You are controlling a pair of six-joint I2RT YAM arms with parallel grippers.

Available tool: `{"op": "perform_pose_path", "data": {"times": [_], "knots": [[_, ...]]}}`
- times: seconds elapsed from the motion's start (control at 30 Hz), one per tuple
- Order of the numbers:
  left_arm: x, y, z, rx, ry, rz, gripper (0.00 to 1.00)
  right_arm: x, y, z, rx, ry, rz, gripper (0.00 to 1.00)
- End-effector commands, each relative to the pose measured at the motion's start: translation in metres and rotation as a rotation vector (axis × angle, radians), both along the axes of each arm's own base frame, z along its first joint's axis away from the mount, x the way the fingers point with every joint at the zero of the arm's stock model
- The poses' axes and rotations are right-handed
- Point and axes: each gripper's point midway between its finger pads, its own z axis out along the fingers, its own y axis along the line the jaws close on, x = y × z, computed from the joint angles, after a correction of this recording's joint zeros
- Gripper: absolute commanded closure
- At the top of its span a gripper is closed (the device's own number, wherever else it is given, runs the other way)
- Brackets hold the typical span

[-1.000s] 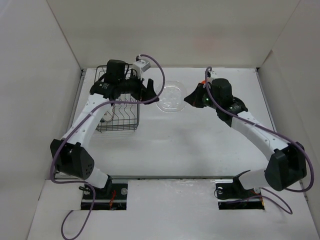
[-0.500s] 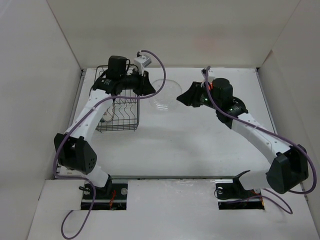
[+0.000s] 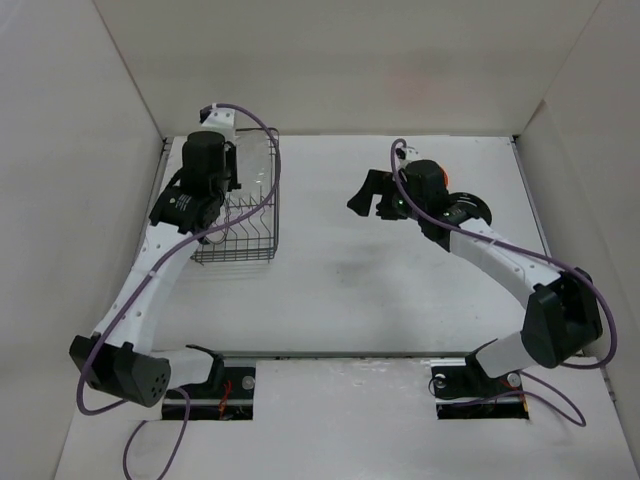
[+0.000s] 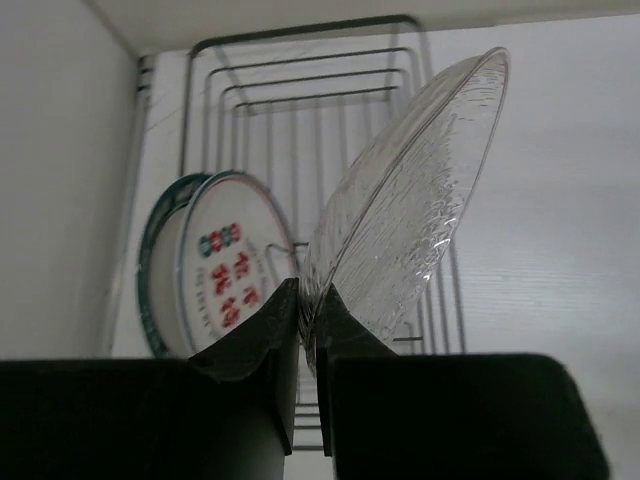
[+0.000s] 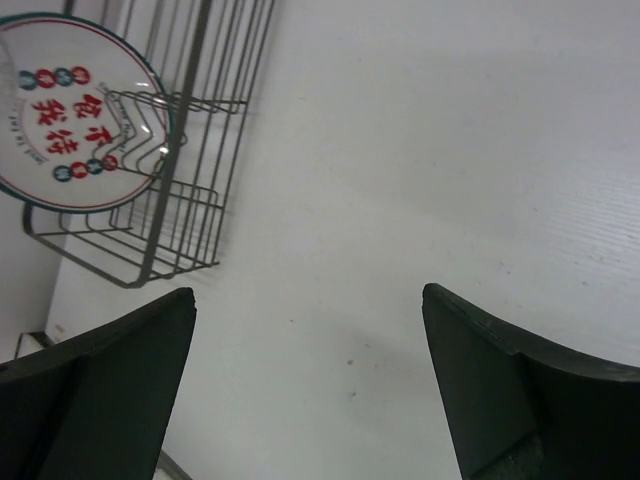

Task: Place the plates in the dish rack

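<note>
The left gripper lowers the clear glass plate (image 3: 258, 170) on edge next and releases the plate's rim there, since the wire slots (image 3: 238, 218) beside the red-marked plate stand empty.
A clear glass plate (image 4: 410, 220) stands on edge, pinched at its lower rim by my left gripper (image 4: 310, 315), which is shut on it. It hangs over the black wire dish rack (image 4: 300, 45), leaning away from a white plate with red marks (image 4: 225, 275) that stands in the rack. A green rim (image 4: 150, 265) shows just behind that plate. From above, the left arm reaches over the rack (image 3: 235, 250) and the glass plate (image 3: 258, 170) is only faintly visible. My right gripper (image 3: 365, 195) is open over bare table, right of the rack, with nothing between its fingers (image 5: 120, 350).
White walls enclose the table on three sides, and the rack (image 5: 190, 150) stands close to the left wall. The red-marked plate (image 5: 70, 110) also appears in the right wrist view. Bare table (image 3: 380, 270) lies between the rack and the right arm.
The left gripper shut on the glass plate, took it from the right gripper and carried it left over the rack, turning it on edge. The right gripper let go of it and opened.
</note>
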Motion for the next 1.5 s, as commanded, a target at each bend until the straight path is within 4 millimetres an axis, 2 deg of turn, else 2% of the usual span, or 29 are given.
{"op": "perform_pose_path", "data": {"times": [0.0, 0.07, 0.2, 0.23, 0.3, 0.33, 0.37, 0.43, 0.7, 0.87, 1.0, 1.27, 1.33, 1.4, 1.47], "knots": [[-0.013, 0.066, -0.021, 0.15, 0.024, 0.362, 1.0, 0.009, 0.002, 0.014, -0.037, -0.049, -0.018, 0.01], [-0.016, 0.073, -0.025, 0.16, 0.024, 0.408, 1.0, 0.01, 0.003, 0.016, -0.044, -0.037, -0.018, 0.01], [-0.016, 0.085, -0.046, 0.215, 0.072, 0.496, 1.0, 0.01, 0.0, 0.015, -0.066, -0.038, -0.018, 0.01], [-0.015, 0.089, -0.057, 0.244, 0.103, 0.525, 1.0, 0.01, 0.0, 0.015, -0.066, -0.038, -0.018, 0.01], [-0.012, 0.088, -0.063, 0.255, 0.12, 0.524, 1.0, 0.011, -0.001, 0.015, -0.07, -0.039, -0.027, 0.01], [-0.012, 0.088, -0.063, 0.247, 0.118, 0.528, 1.0, 0.01, -0.004, 0.008, -0.083, -0.024, -0.034, 0.01], [-0.012, 0.087, -0.07, 0.258, 0.135, 0.526, 1.0, 0.01, -0.004, 0.008, -0.083, -0.024, -0.034, 0.01], [-0.01, 0.087, -0.069, 0.253, 0.127, 0.527, 1.0, 0.009, -0.005, 0.012, -0.086, -0.037, -0.031, 0.01], [-0.007, 0.084, -0.094, 0.266, 0.179, 0.521, 1.0, 0.009, -0.01, 0.011, -0.092, -0.041, -0.036, 0.01], [-0.005, 0.077, -0.094, 0.242, 0.187, 0.486, 1.0, 0.009, -0.01, 0.011, -0.092, -0.041, -0.036, 0.01], [-0.001, 0.073, -0.099, 0.227, 0.199, 0.472, 1.0, 0.009, -0.014, 0.003, -0.101, -0.025, -0.044, 0.01], [0.0, 0.066, -0.121, 0.237, 0.263, 0.435, 1.0, 0.01, -0.023, -0.001, -0.106, -0.016, -0.062, 0.01], [0.002, 0.065, -0.125, 0.236, 0.272, 0.439, 1.0, 0.008, -0.022, 0.003, -0.098, -0.022, -0.054, 0.01], [0.002, 0.066, -0.127, 0.223, 0.279, 0.432, 0.93, 0.009, -0.022, 0.004, -0.094, -0.03, -0.055, 0.01], [0.001, 0.066, -0.131, 0.232, 0.295, 0.431, 0.93, 0.011, -0.025, 0.004, -0.094, -0.03, -0.064, 0.01]]}}
